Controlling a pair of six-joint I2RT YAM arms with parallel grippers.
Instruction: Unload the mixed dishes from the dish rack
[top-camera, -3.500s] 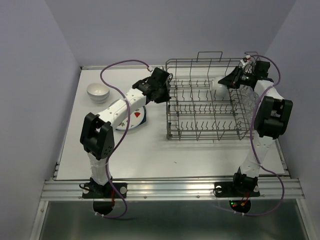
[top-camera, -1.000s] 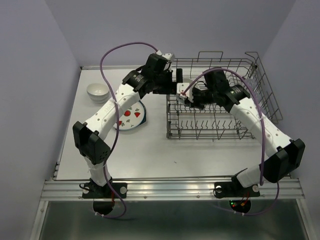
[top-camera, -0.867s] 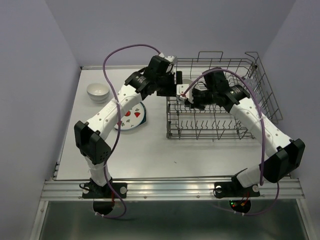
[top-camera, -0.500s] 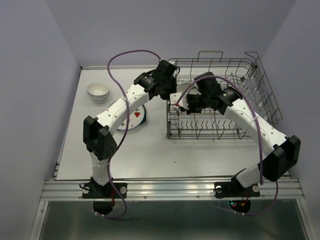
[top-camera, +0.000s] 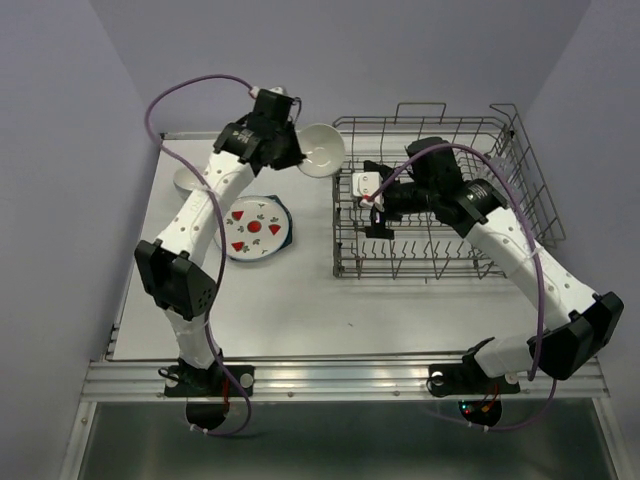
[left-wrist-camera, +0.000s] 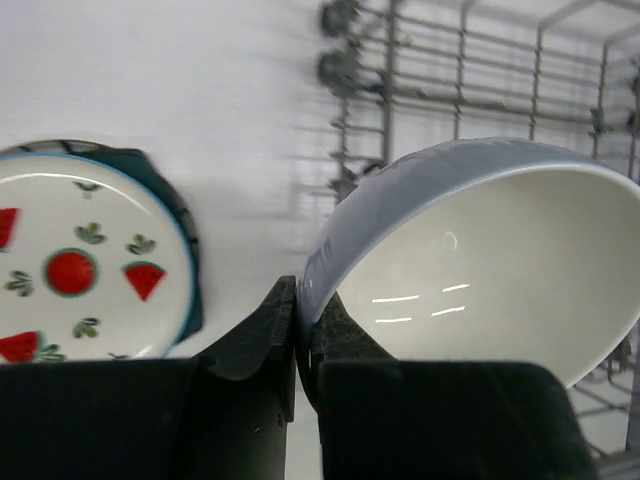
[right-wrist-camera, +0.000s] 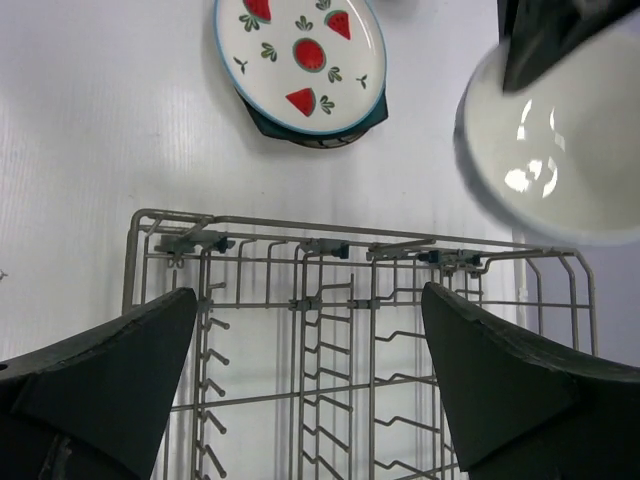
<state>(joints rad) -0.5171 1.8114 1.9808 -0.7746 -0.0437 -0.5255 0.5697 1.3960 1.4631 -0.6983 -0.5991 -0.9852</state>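
Observation:
I should next swing and lower my left gripper to release its bowl inside the other white bowl (top-camera: 186, 180), which sits below my left gripper, to its left in the top view.
My left gripper (top-camera: 293, 157) is shut on the rim of a small white bowl (top-camera: 322, 150), held tilted in the air just left of the dish rack (top-camera: 440, 255). In the left wrist view the bowl (left-wrist-camera: 480, 250) has its rim pinched between the fingertips (left-wrist-camera: 281, 310). My right gripper (top-camera: 368, 205) hangs open and empty over the rack's left end, its fingers (right-wrist-camera: 110, 380) spread wide above bare tines (right-wrist-camera: 350, 300). The watermelon plate (top-camera: 255, 228) lies on the teal plate (top-camera: 285, 238) on the table. Another white bowl (top-camera: 183, 180) sits at the back left, partly behind my left arm.
The rack's taller wire side section (top-camera: 525, 175) rises at the right, near the wall. The table's raised back edge (top-camera: 200, 135) runs behind the left arm. The right arm's purple cable (top-camera: 520, 215) loops over the rack.
The bowl passed from my right gripper to my left. The right gripper opened and stayed over the rack. The left arm swung the bowl out of the rack, left and back.

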